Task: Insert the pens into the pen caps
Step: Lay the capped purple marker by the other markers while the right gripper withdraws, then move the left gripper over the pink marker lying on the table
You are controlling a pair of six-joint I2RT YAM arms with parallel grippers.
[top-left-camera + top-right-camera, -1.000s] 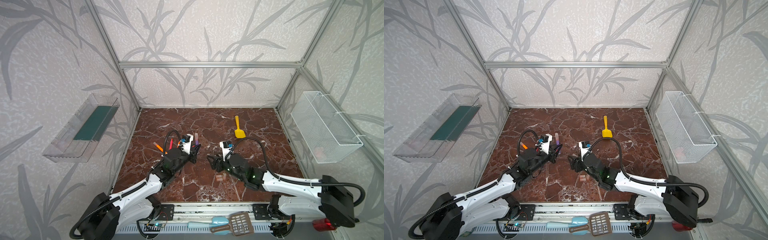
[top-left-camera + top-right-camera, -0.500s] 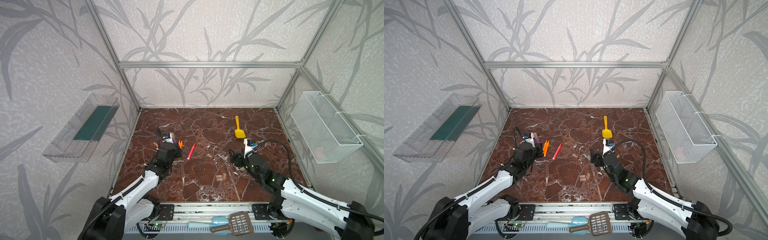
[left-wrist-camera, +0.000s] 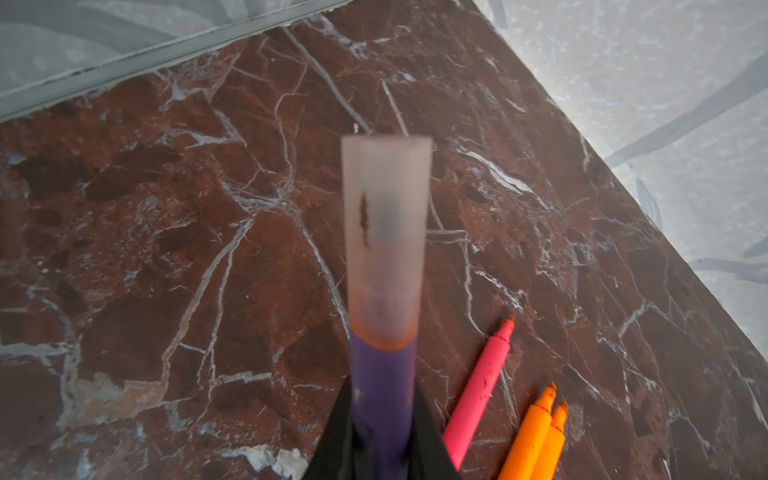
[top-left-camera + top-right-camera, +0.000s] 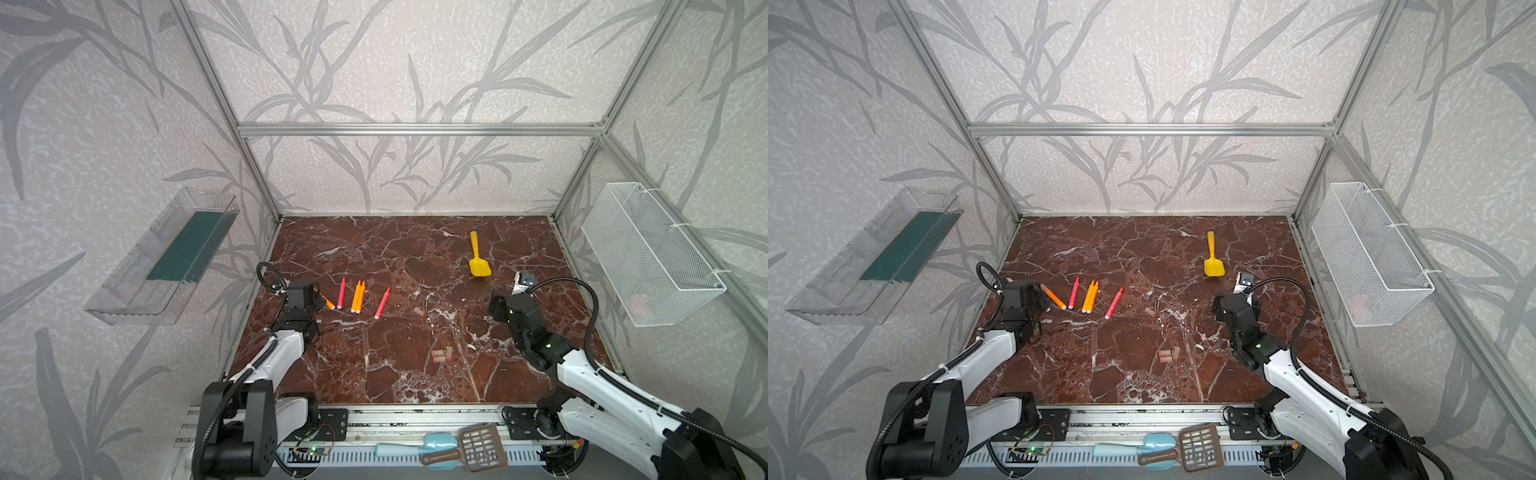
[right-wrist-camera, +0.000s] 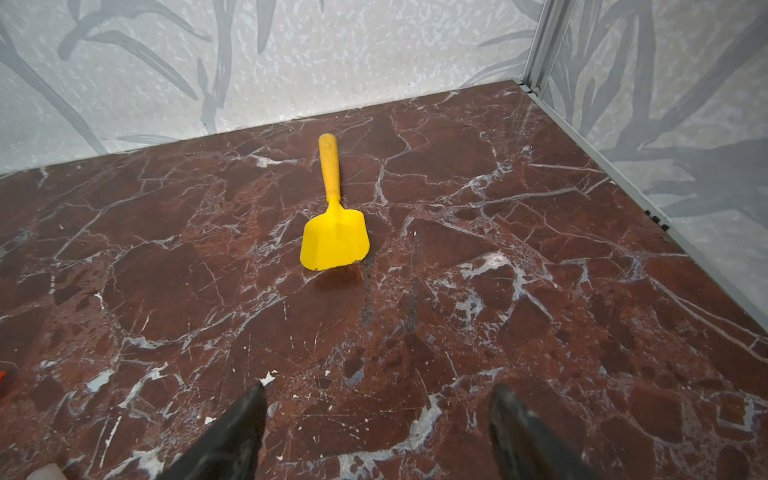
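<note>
My left gripper needs to go down to the bare tabletop beside the lone orange pen and let go of the purple pen (image 3: 382,365), because that pen already has its translucent cap on.
My left gripper (image 3: 382,386) is shut on a purple pen (image 3: 382,365) that wears a translucent pen cap (image 3: 386,216) on its tip. In both top views this gripper (image 4: 309,297) hovers at the left edge, beside an orange pen (image 4: 328,302). A red-pink pen (image 4: 340,293), two orange pens (image 4: 358,296) and another red-pink pen (image 4: 382,303) lie uncapped in a row. Loose pen caps lie at mid-table (image 4: 419,311) and nearer the front (image 4: 440,354). My right gripper (image 5: 376,399) stands open and empty on the right (image 4: 496,303).
A yellow toy shovel (image 4: 478,262) lies at the back right, ahead of my right gripper. A white wire basket (image 4: 648,253) hangs on the right wall, a clear tray (image 4: 166,257) on the left wall. Scoops (image 4: 457,451) rest on the front rail.
Both arms have drawn apart from the middle. The left one carried the capped purple pen leftward; the right one opened wider and moved right.
</note>
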